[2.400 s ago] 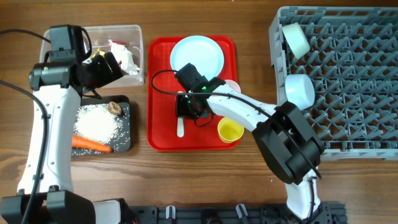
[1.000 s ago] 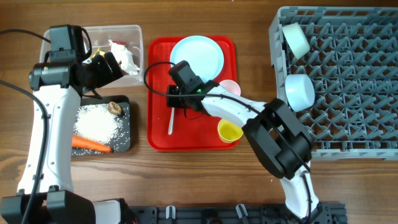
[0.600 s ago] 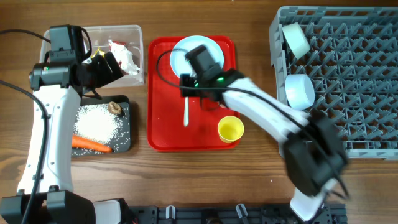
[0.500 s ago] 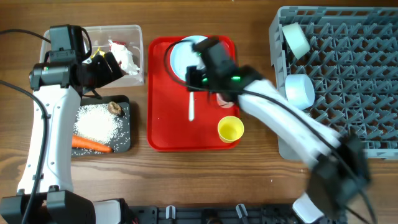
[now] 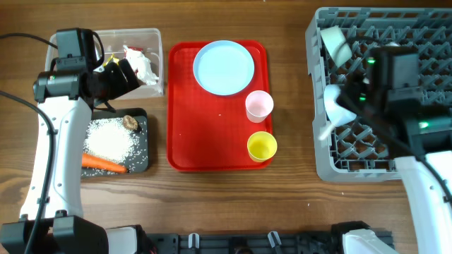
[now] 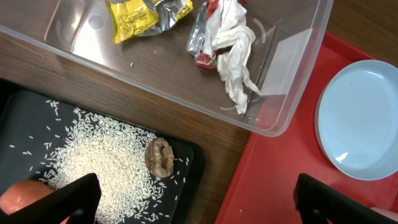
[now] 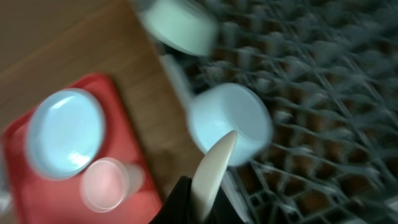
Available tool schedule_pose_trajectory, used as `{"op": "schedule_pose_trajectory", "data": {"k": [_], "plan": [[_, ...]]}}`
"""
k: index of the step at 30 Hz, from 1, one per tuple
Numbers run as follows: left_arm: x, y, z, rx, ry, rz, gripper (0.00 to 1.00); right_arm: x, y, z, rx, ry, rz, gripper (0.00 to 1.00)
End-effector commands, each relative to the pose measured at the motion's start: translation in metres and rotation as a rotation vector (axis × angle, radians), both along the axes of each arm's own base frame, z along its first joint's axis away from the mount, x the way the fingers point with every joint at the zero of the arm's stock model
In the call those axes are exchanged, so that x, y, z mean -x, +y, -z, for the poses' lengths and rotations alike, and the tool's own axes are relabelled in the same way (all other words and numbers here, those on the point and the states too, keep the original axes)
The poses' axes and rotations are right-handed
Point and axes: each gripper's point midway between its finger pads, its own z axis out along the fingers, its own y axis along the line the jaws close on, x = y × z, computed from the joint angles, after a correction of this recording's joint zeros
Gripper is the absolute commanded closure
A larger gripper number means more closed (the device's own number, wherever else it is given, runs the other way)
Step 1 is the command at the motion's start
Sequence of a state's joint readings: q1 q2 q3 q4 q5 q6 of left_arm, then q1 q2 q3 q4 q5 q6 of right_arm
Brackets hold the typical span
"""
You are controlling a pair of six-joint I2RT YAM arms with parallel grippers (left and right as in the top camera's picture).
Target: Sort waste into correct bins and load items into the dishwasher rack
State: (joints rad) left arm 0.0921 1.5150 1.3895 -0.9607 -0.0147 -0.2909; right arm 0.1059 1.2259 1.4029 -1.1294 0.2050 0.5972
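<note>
My right gripper should move back next. Then it should turn the white spoon (image 7: 212, 167) along the empty near edge of the rack, lower it and let it go.
My right gripper (image 5: 357, 95) is shut on the white spoon (image 7: 212, 167) and holds it over the left edge of the grey dishwasher rack (image 5: 395, 152), next to two light blue bowls (image 5: 337, 102) in the rack. The blue plate (image 5: 224, 66), pink cup (image 5: 258, 105) and yellow cup (image 5: 262, 146) sit on the red tray (image 5: 191, 134). My left gripper (image 6: 193, 199) is open, above the front edge of the clear tub, near the black tray (image 5: 145, 141). Rice (image 6: 93, 162), a brown lump (image 6: 160, 157) and the carrot (image 5: 104, 163) lie in the black tray. Wrappers (image 6: 227, 37) lie in the clear tub (image 5: 152, 35).
The wooden table (image 5: 233, 204) shows around the trays. A black rail (image 5: 233, 243) runs along the front edge. The left arm (image 5: 53, 155) stretches over the left side of the table.
My right gripper lifted the spoon off the red tray and carried it right to the rack's left edge. The left arm has not moved.
</note>
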Motion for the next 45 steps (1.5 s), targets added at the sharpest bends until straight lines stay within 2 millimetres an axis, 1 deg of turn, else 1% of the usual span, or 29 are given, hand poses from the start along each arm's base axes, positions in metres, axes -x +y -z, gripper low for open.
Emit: {"op": "schedule_pose_trajectory", "data": {"k": [1,3,4,8,9,10,12,15,20,25,28,32,35,36,37,38,39,40,45], "plan": [[-0.002,0.003,-0.004,-0.006,-0.012,-0.015,0.00,0.017,-0.046,0.023,0.033,0.075,0.269,0.96],[-0.002,0.003,-0.004,-0.005,-0.012,-0.015,0.00,0.026,-0.059,0.040,0.037,0.110,0.365,0.96],[-0.002,0.003,-0.004,-0.005,-0.012,-0.016,0.00,0.033,-0.064,0.053,0.028,0.131,0.439,0.95],[-0.002,0.003,-0.004,-0.005,-0.012,-0.015,0.00,0.055,-0.077,0.091,-0.004,0.180,0.652,0.96],[-0.002,0.003,-0.004,-0.005,-0.012,-0.016,0.00,0.062,-0.082,0.104,-0.006,0.182,0.726,0.96],[-0.002,0.003,-0.004,-0.005,-0.012,-0.015,0.00,0.066,-0.086,0.110,-0.004,0.178,0.774,0.96],[-0.002,0.003,-0.004,-0.005,-0.012,-0.015,0.00,0.070,-0.092,0.123,-0.003,0.168,0.835,0.96],[-0.002,0.003,-0.004,-0.005,-0.012,-0.015,0.00,0.069,-0.096,0.138,-0.009,0.155,0.851,0.96],[-0.002,0.003,-0.004,-0.005,-0.012,-0.015,0.00,0.071,-0.108,0.148,-0.019,0.136,0.898,0.96],[-0.002,0.003,-0.004,-0.005,-0.012,-0.015,0.00,0.089,-0.126,0.158,-0.018,0.164,0.987,0.96],[-0.002,0.003,-0.004,-0.005,-0.012,-0.016,0.00,0.097,-0.137,0.159,-0.020,0.172,1.037,0.96],[-0.002,0.003,-0.004,-0.006,-0.012,-0.016,0.00,0.101,-0.142,0.160,-0.026,0.177,1.057,0.96],[-0.002,0.003,-0.004,-0.005,-0.012,-0.016,0.00,0.100,-0.142,0.159,-0.013,0.187,1.026,0.95],[-0.002,0.003,-0.004,-0.005,-0.012,-0.016,0.00,0.099,-0.143,0.159,-0.007,0.190,1.011,0.85],[-0.002,0.003,-0.004,-0.005,-0.012,-0.015,0.00,0.098,-0.143,0.159,-0.002,0.193,0.999,0.68],[-0.002,0.003,-0.004,-0.005,-0.012,-0.015,0.00,0.097,-0.143,0.159,0.004,0.195,0.983,0.32],[-0.002,0.003,-0.004,-0.005,-0.012,-0.015,0.00,0.095,-0.144,0.158,0.012,0.196,0.964,0.09],[-0.002,0.003,-0.004,-0.005,-0.012,-0.015,0.00,0.094,-0.144,0.158,0.018,0.198,0.948,0.01],[-0.002,0.003,-0.004,-0.005,-0.012,-0.015,0.00,0.090,-0.143,0.158,0.025,0.208,0.895,0.00]]}}
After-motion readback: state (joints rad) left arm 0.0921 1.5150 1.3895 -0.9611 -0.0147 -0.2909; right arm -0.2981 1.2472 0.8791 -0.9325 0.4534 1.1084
